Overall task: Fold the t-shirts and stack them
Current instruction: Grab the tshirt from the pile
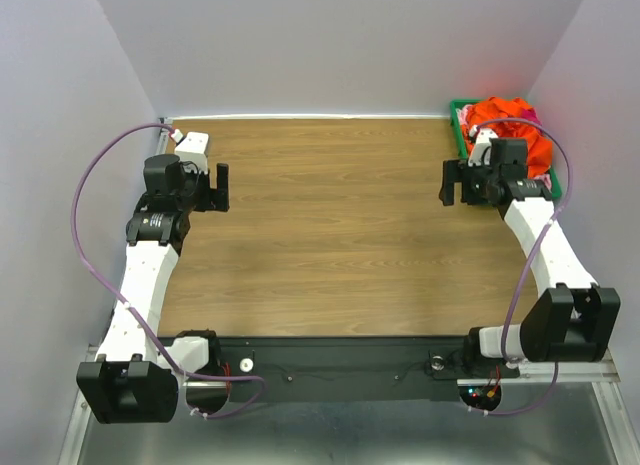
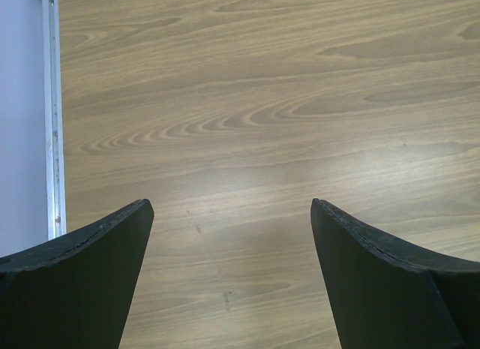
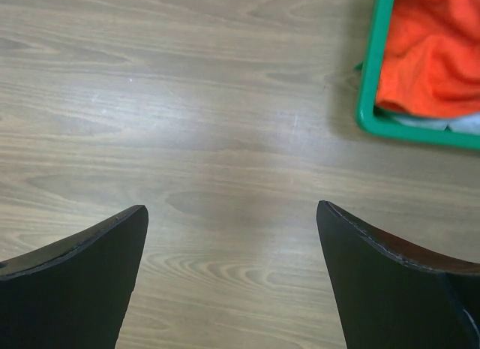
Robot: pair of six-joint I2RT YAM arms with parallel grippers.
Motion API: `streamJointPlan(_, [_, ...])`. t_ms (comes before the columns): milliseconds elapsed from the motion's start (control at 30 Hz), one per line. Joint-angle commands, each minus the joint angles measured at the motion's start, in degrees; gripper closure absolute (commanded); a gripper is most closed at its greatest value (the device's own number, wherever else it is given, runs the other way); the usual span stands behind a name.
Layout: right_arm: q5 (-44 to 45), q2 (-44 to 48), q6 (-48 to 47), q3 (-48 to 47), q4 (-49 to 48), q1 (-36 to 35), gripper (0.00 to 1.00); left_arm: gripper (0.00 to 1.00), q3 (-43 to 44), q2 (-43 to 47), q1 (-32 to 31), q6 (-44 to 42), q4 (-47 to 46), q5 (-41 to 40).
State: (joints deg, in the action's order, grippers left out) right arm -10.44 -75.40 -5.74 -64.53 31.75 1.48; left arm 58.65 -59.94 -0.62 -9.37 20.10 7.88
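Note:
The right gripper reaches over the bin (image 1: 457,110) next and down onto the topmost orange t-shirt's far folds, which lie outward, to its right in the top view.
A bright orange t-shirt (image 1: 510,125) lies crumpled in a green plastic bin (image 1: 457,110) at the far right corner of the table. In the right wrist view the orange shirt (image 3: 435,49) fills the bin (image 3: 370,79), with a strip of pale cloth (image 3: 457,124) under it. No magenta shirt shows clearly. My right gripper (image 1: 451,184) (image 3: 232,208) is open and empty over bare wood, just left of the bin. My left gripper (image 1: 222,186) (image 2: 232,206) is open and empty over bare wood near the far left.
The wooden table (image 1: 330,235) is walled at the back and both sides. A metal rail (image 2: 51,109) runs along the table's left edge, next to the left gripper. The right arm's forearm reaches past the bin's near end.

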Motion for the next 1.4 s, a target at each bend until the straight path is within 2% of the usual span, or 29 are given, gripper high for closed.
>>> streamJointPlan(0, [0.1,-3.4,-2.8,-8.6,2.8,0.5,0.00,0.01,1.3,0.4,0.2,1.6,-2.3,-0.4])
streamJointPlan(133, [2.7,-8.5,-6.1,-15.7,5.1,1.1,0.00,0.01,1.4,1.1,0.2,3.3,-4.1,0.0])
streamJointPlan(300, [6.7,-17.7,-11.0,-27.6,5.9,4.3,0.00,0.01,3.5,0.6,0.2,1.2,-4.6,0.6])
streamJointPlan(567, [8.6,-38.3,-10.9,-50.9,6.0,12.8,0.00,0.01,4.7,-0.7,0.2,2.7,-5.5,4.3])
streamJointPlan(600, [8.9,-40.2,-10.6,-55.5,6.0,13.3,0.00,0.01,4.6,-1.1,0.2,2.9,-5.6,4.8])
streamJointPlan(767, [10.1,-50.0,-8.9,-65.4,5.6,14.5,0.00,0.01,2.9,-3.7,0.2,2.2,-6.5,4.2])
streamJointPlan(867, [10.1,-55.2,-7.7,-67.8,3.9,14.8,0.00,0.01,3.7,-7.1,0.2,1.9,-5.4,2.5])
streamJointPlan(1033, [8.9,-58.5,-6.2,-69.1,0.6,15.0,0.00,0.01,5.5,-9.8,0.2,2.8,-3.2,2.8])
streamJointPlan(1167, [12.4,-62.0,-5.7,-71.1,-1.9,15.0,0.00,0.01,5.9,-10.7,0.1,3.3,-3.2,3.7])
streamJointPlan(1267, [12.8,-61.7,-5.2,-72.4,-2.3,15.0,0.10,0.01,6.6,-11.5,0.2,3.3,-2.9,4.0])
streamJointPlan(1367, [12.5,-59.2,-4.6,-71.1,-3.1,15.0,0.33,0.01,7.3,-12.2,0.2,3.7,-2.5,4.7])
